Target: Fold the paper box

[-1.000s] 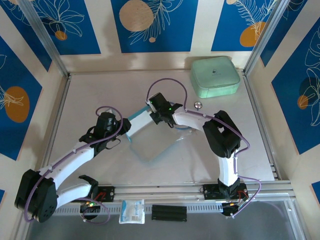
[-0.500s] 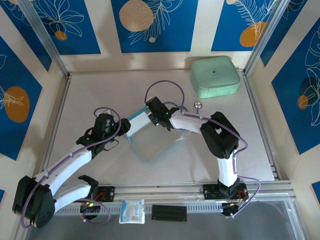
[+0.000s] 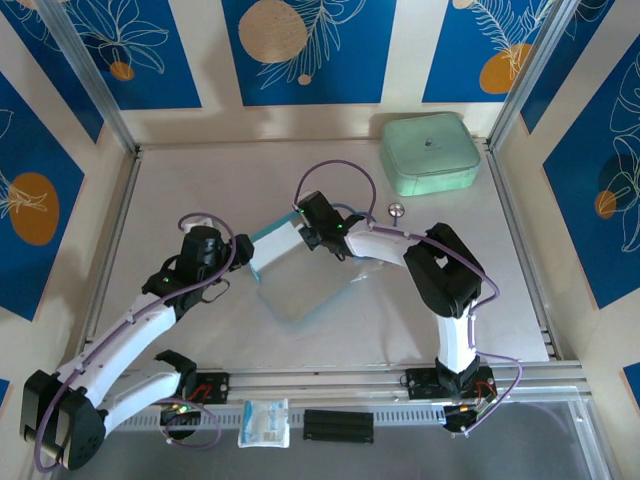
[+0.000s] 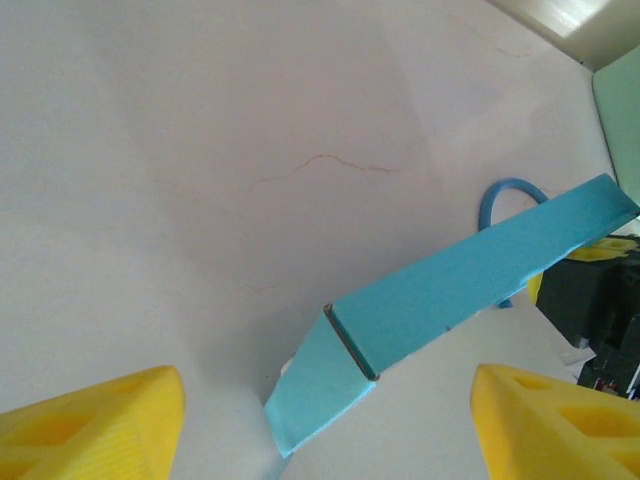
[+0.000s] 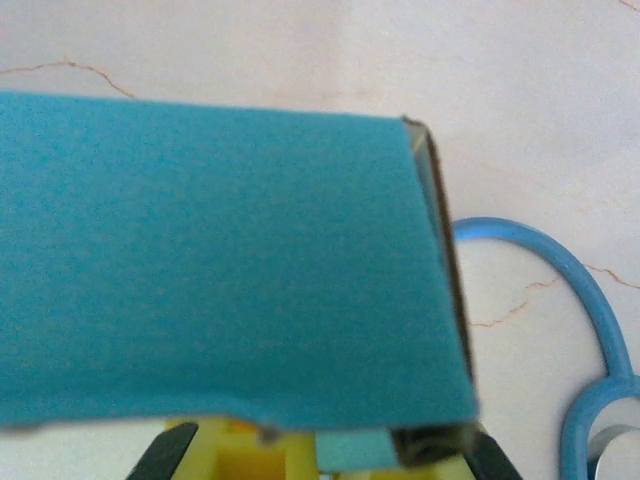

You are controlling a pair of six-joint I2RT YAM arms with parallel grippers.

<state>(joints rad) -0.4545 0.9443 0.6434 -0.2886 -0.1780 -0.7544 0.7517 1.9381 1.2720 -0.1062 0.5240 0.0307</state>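
I need to pull the box back with my right gripper to the spot by the blue side's near end [image 3: 270,279] and let go of the blue side, because that spot is back of my gripper.
The paper box [image 3: 297,280] lies half-folded in the middle of the table, grey-white inside up, with a light blue side wall [image 3: 273,236] standing along its far-left edge. My right gripper [image 3: 302,228] is shut on the right end of that wall. In the right wrist view the blue wall [image 5: 220,260] spans the frame above the gripper [image 5: 320,455]. My left gripper [image 3: 240,252] stands open just left of the box, touching nothing. In the left wrist view its yellow fingers [image 4: 90,430] flank the box's blue corner flap [image 4: 320,385], with the gripper [image 4: 325,430] empty.
A mint-green case [image 3: 430,152] sits at the back right, with a small round metal piece [image 3: 397,210] in front of it. A blue loop [image 5: 590,330] lies beside the right gripper. A white-and-blue packet [image 3: 264,421] and a black block [image 3: 338,425] rest on the near rail.
My left gripper has opened and drawn back to the left, away from the box's left edge. The right gripper stays shut on the blue wall, shifted slightly.
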